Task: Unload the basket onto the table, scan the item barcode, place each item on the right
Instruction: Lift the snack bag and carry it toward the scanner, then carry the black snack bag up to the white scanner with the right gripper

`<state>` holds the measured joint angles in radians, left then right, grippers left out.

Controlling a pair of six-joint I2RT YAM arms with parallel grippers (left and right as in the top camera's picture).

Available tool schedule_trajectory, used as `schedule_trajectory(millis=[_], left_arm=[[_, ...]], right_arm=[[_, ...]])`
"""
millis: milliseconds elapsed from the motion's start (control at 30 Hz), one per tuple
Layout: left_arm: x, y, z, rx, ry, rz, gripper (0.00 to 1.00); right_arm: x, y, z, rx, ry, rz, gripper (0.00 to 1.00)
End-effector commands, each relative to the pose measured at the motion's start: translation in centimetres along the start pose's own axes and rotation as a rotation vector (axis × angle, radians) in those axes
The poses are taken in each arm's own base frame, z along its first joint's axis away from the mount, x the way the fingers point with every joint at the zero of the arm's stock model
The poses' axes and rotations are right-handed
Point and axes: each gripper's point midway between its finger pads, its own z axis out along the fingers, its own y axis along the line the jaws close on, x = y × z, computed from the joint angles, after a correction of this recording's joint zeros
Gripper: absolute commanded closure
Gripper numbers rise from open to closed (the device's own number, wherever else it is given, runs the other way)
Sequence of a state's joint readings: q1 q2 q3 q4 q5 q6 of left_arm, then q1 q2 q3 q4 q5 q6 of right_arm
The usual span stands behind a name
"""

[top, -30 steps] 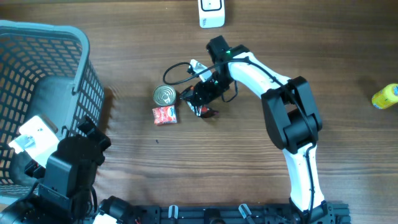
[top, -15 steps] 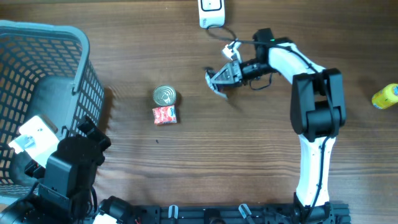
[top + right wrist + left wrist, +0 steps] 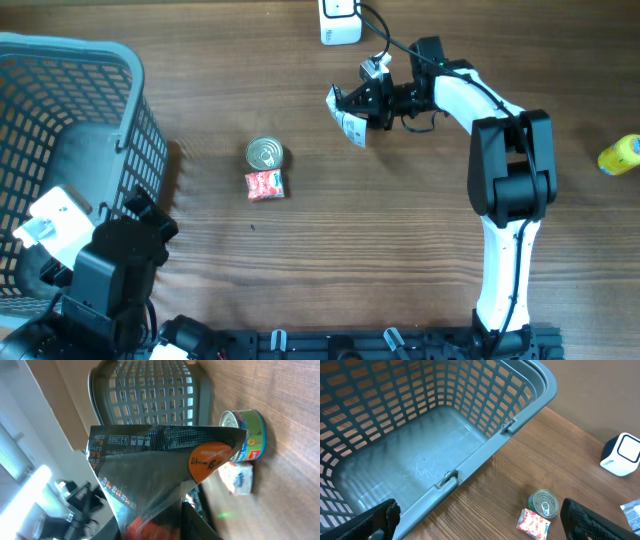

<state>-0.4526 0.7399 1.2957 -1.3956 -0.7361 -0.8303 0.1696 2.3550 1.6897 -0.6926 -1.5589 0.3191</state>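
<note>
The right gripper moves outward toward the white scanner (image 3: 340,20) next and releases the held packet on the tabletop beside it, since the scanner stands outward of the packet.
The item is a black foil packet (image 3: 160,465) with an orange round label and printed date codes. My right gripper (image 3: 165,527) is shut on its lower end, a finger on each side. In the overhead view the packet (image 3: 349,117) hangs off the table in the right gripper (image 3: 368,102), a little below and right of the white scanner (image 3: 340,20). A white patch on it faces up; I cannot make out bars. My left gripper (image 3: 482,530) stands wide open beside the basket with nothing between its fingers.
A grey plastic basket (image 3: 90,110) fills the left side. A tin can (image 3: 265,153) and a small red packet (image 3: 265,185) sit mid-table, left of the right arm. A yellow object (image 3: 620,155) lies at the right edge.
The right gripper lifted the black packet from beside the can and carried it right and toward the far edge, near the scanner. The left arm has not moved.
</note>
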Motion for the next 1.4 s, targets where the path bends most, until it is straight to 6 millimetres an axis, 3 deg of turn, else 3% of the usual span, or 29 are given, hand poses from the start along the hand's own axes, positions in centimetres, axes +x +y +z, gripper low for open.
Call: schedule_trajectory(millis=[0, 433, 1000, 1100, 1233, 1367], left_arm=[[-0.1, 0.1, 0.1, -0.012, -0.010, -0.018, 0.00], [0.0, 0.2, 0.1, -0.016, -0.006, -0.013, 0.00], [0.3, 0.7, 0.1, -0.033, 0.007, -0.041, 0.00], [0.3, 0.7, 0.1, -0.033, 0.007, -0.041, 0.00], [0.3, 0.7, 0.1, -0.033, 0.007, -0.041, 0.00], [0.3, 0.7, 0.1, -0.033, 0.007, -0.041, 0.00]], right_arm=[[-0.1, 1.0, 0.1, -0.056, 0.034, 0.219, 0.83], [-3.0, 6.6, 0.1, -0.025, 0.059, 0.150, 0.85], [-3.1, 7.2, -0.1, -0.025, 0.054, 0.100, 0.85], [-3.3, 8.0, -0.1, -0.022, 0.054, -0.041, 0.84], [-3.3, 10.7, -0.2, -0.011, 0.053, -0.454, 0.79], [-2.7, 12.2, -0.2, -0.005, 0.051, -0.716, 0.74]])
